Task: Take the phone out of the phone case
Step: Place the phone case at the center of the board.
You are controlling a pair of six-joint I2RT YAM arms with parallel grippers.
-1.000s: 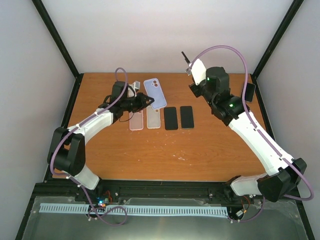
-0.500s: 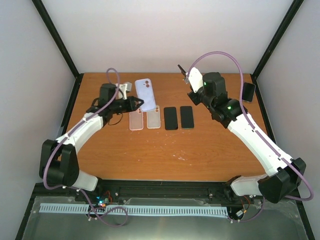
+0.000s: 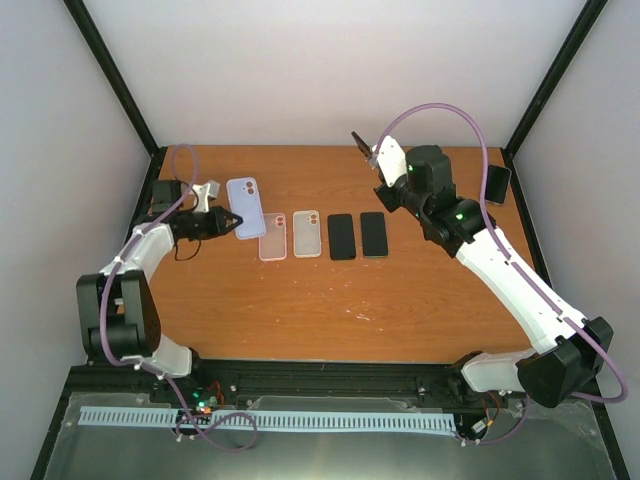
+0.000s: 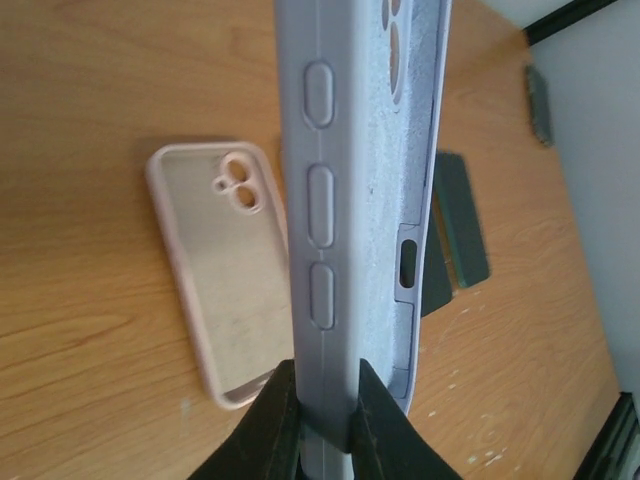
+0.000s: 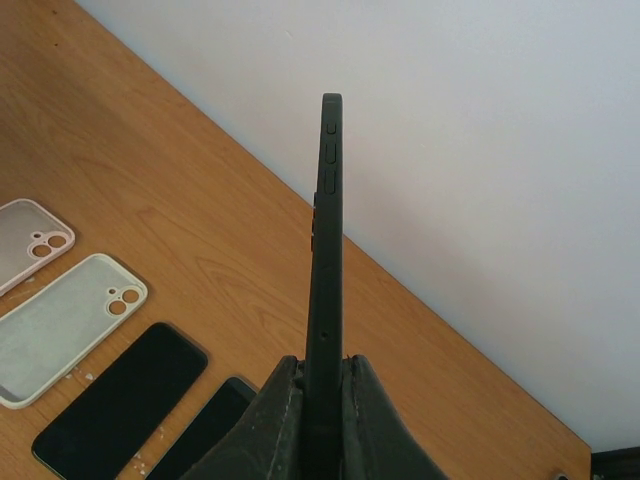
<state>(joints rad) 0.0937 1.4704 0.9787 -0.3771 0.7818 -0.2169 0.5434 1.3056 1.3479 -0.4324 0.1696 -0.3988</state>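
My left gripper lowers the lavender case, empty of its phone, onto the bare tabletop beside the pink case next and releases it.
My left gripper is shut on the long side edge of a lavender phone case, held over the table left of the row of cases. In the left wrist view the case stands on edge between my fingers, and its fuzzy inside shows with no phone in it. My right gripper is shut on a black phone, held edge-up above the table's far middle. In the right wrist view the phone rises straight out of the closed jaws.
A pink case, a clear whitish case and two black phones lie in a row mid-table. A dark object leans at the right edge. Black frame posts stand at the table's corners.
My left arm has swung left with the lavender case, from above the row to its left end. My right gripper has shifted slightly left with the black phone.
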